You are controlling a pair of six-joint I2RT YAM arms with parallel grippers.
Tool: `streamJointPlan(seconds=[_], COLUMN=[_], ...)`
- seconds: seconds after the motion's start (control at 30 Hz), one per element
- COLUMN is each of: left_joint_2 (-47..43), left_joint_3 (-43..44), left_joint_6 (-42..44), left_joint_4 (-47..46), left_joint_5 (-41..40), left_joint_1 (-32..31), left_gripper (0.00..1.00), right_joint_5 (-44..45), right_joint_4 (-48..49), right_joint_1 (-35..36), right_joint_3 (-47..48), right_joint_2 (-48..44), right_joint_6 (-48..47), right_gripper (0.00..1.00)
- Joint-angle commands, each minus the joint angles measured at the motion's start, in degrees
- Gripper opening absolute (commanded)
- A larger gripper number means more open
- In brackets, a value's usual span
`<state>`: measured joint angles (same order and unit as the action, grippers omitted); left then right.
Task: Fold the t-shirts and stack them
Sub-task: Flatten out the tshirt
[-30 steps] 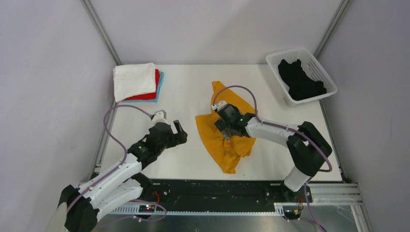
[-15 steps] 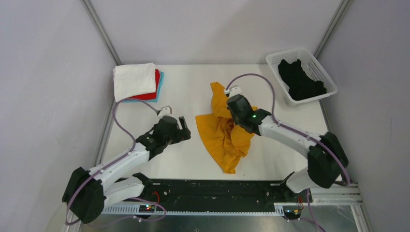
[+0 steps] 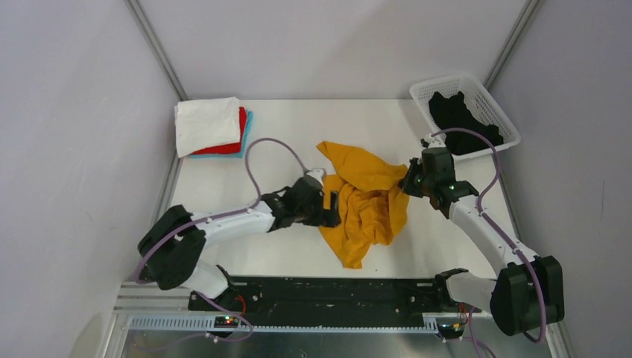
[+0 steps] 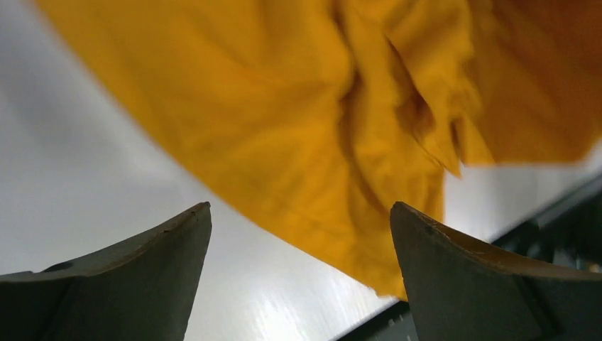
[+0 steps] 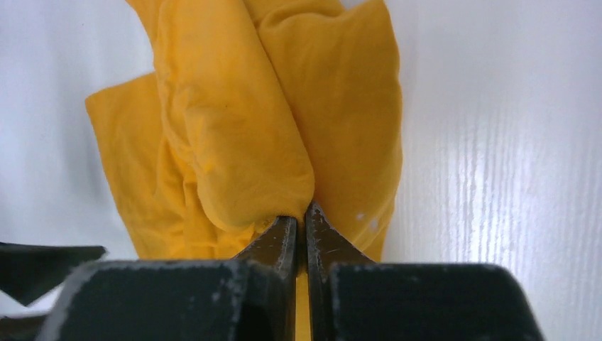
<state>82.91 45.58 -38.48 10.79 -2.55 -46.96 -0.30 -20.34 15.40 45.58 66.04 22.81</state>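
I will next lower my left gripper onto the yellow t-shirt (image 3: 326,200) (image 4: 291,222) further to the right and closer to my base, because my right gripper already pinches the opposite side.
A crumpled mustard-yellow t-shirt (image 3: 365,201) lies mid-table. My right gripper (image 3: 408,186) is shut on its right edge; in the right wrist view the closed fingertips (image 5: 303,211) pinch a bunched fold of the yellow t-shirt (image 5: 241,128). My left gripper (image 3: 333,211) is open at the shirt's left edge, low over the table. In the left wrist view the yellow t-shirt (image 4: 298,128) lies just beyond its spread fingers (image 4: 163,249), with nothing between them. A black t-shirt (image 3: 462,123) lies in the basket. Folded white (image 3: 207,123), red (image 3: 240,128) and light-blue (image 3: 248,123) t-shirts are stacked at the back left.
The white lattice basket (image 3: 503,112) stands at the back right corner. A black rail (image 3: 335,294) runs along the table's near edge. Grey walls and metal frame posts close in the table on three sides.
My right gripper shut on the yellow shirt and pulled its fold to the right, spreading the cloth. My left arm reached right, from open table to the shirt's left edge, jaws still open.
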Motion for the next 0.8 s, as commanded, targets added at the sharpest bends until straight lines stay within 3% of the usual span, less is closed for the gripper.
streamJointPlan(seconds=[0.0, 0.13, 0.33, 0.4, 0.47, 0.5, 0.57, 0.67, 0.77], left_joint_2=[2.71, 6.26, 14.9, 16.97, 17.97, 18.09, 17.35, 13.24, 0.65], left_joint_3=[3.77, 4.96, 9.88, 10.72, 11.81, 12.4, 12.6, 10.52, 5.17], left_joint_6=[2.82, 2.45, 0.76, 0.59, 0.85, 0.99, 1.25, 0.43, -0.27], left_joint_4=[-1.29, -0.99, 0.61, 1.12, 1.27, 1.26, 1.3, 2.71, 4.67], left_joint_5=[7.13, 7.04, 6.35, 5.15, 3.75, 3.24, -0.28, -10.24, -20.59], left_joint_1=[-8.53, -13.32, -14.99, -15.02, -15.02, -15.01, -15.0, -14.16, -10.91], left_gripper=[1.0, 0.96, 0.71, 0.59, 0.4, 0.2, 0.03, 0.0, 0.0], right_joint_5=[-5.98, -5.57, -5.75, -6.04, -6.8, -7.32, -8.36, -10.32, -14.51], right_joint_4=[1.19, 1.48, 1.29, 1.31, 1.42, 1.53, 1.59, 1.39, 1.14], right_joint_1=[-1.38, -1.76, -2.74, -3.54, -4.76, -5.07, -6.07, -8.08, -9.74], right_joint_3=[-0.21, -0.5, -0.91, -0.93, -0.87, -0.9, -0.92, -0.93, -0.7], right_joint_2=[-2.03, -1.85, -1.99, -2.81, -3.79, -4.55, -5.95, -8.84, -12.1], right_joint_6=[2.47, 2.37, 2.35, 2.52, 2.81, 2.92, 3.1, 3.15, 2.38], right_gripper=[0.06, 0.06, 0.05, 0.05, 0.05, 0.05, 0.04, 0.04, 0.04])
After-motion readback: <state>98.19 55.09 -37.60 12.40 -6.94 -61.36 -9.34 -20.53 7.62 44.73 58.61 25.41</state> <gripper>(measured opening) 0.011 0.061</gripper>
